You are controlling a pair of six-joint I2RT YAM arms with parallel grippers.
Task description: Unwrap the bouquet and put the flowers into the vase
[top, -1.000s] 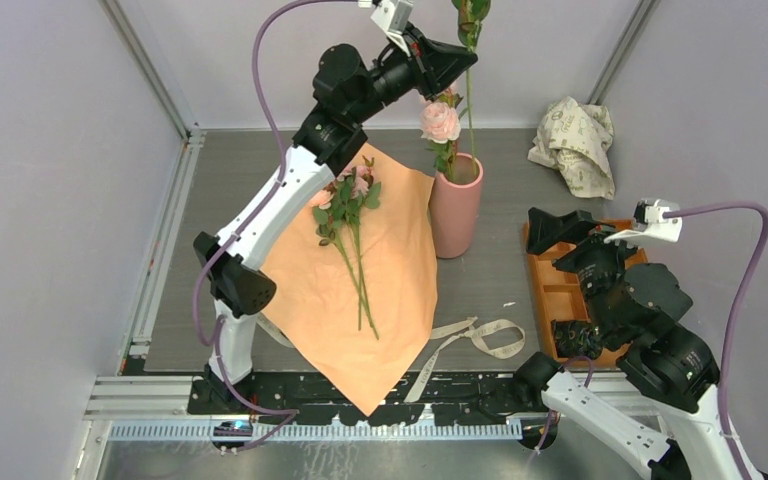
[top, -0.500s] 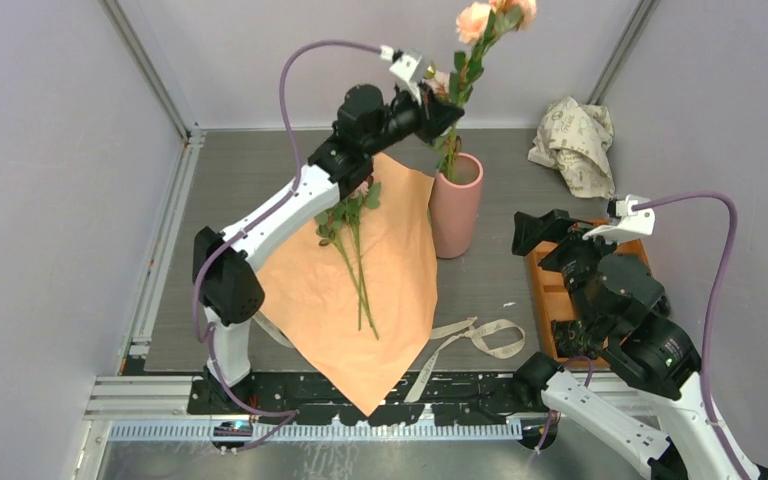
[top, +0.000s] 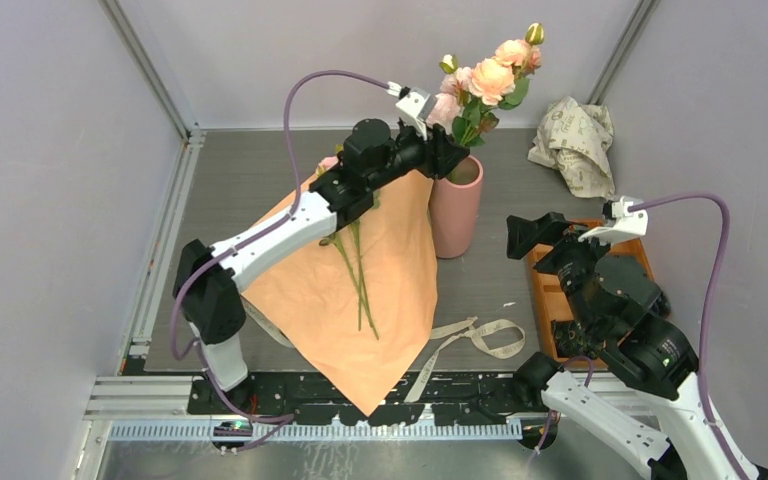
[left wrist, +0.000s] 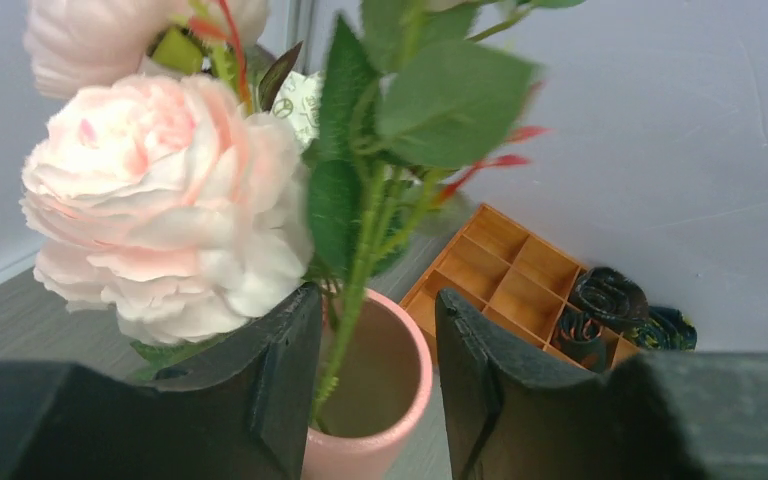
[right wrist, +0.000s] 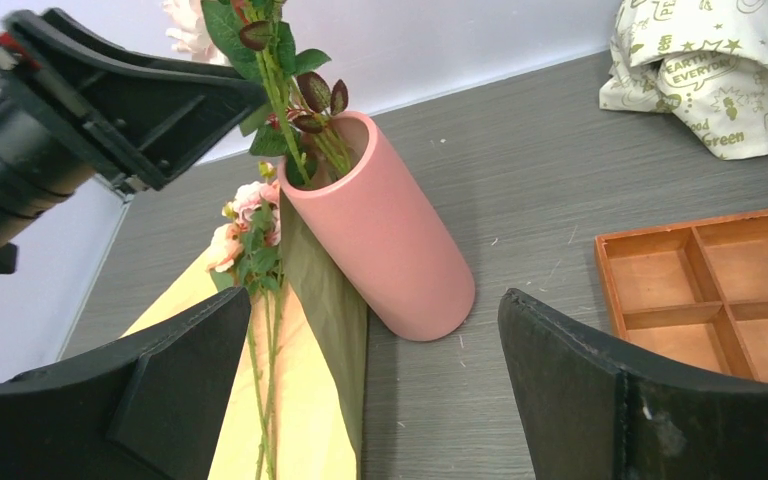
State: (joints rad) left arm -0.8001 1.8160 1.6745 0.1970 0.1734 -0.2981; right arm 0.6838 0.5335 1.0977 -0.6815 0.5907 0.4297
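A flower still lies on the paper, so my right gripper should next go left in the top view and down onto its stem beside its leaves.
The pink vase [top: 457, 208] stands upright at the right edge of the spread orange wrapping paper [top: 380, 300] of the bouquet. Several pink and peach flowers [top: 488, 78] stand in the vase. My left gripper [top: 448, 152] is beside the vase mouth with its jaws apart; a green stem [left wrist: 358, 285] runs loose between them into the vase [left wrist: 380, 400], close to the left finger [left wrist: 280, 370]. Two more flowers [top: 358, 275] lie on the paper, their blooms partly under the left arm. My right gripper [top: 532, 238] hangs open right of the vase [right wrist: 380, 230], holding nothing.
A beige ribbon [top: 475, 335] lies loose at the paper's near right edge. An orange compartment tray [top: 558, 295] with dark rolled items sits on the right. Crumpled cream printed paper [top: 572, 130] lies at the back right. Enclosure walls stand on three sides.
The left arm came down and lowered a stalk into the vase, then its jaws parted off the stem. The right arm shifted slightly left.
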